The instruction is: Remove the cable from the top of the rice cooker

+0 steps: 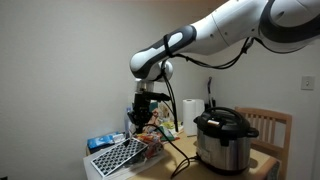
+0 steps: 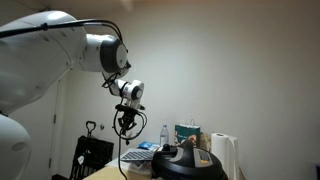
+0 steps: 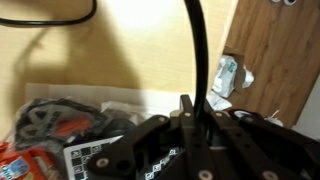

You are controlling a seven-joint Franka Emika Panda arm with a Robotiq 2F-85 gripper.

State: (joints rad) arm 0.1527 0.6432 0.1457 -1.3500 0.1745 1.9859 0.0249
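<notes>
The thin black cable goes down on the side of the snack packets nearer my base next, and my gripper releases it there. The bare wooden tabletop lies closer to my base than the checkerboard under my gripper, clear of clutter.
The rice cooker (image 1: 222,142) stands on the table with a steel body and a black lid; it also shows at the bottom of an exterior view (image 2: 190,166). My gripper (image 1: 143,112) hangs to the side of the cooker, above the cluttered end of the table, also seen in an exterior view (image 2: 126,122). In the wrist view the gripper (image 3: 196,112) is shut on the thin black cable (image 3: 199,50), which runs up between the fingers. The cable (image 1: 172,152) hangs down from the gripper towards the table edge. I cannot see any cable on the lid.
A white paper-towel roll (image 1: 190,116) stands behind the cooker. A black-and-white checkered board, snack packets (image 3: 55,125) and a water bottle (image 2: 164,134) crowd the table under the gripper. A wooden chair (image 1: 272,126) stands beside the cooker.
</notes>
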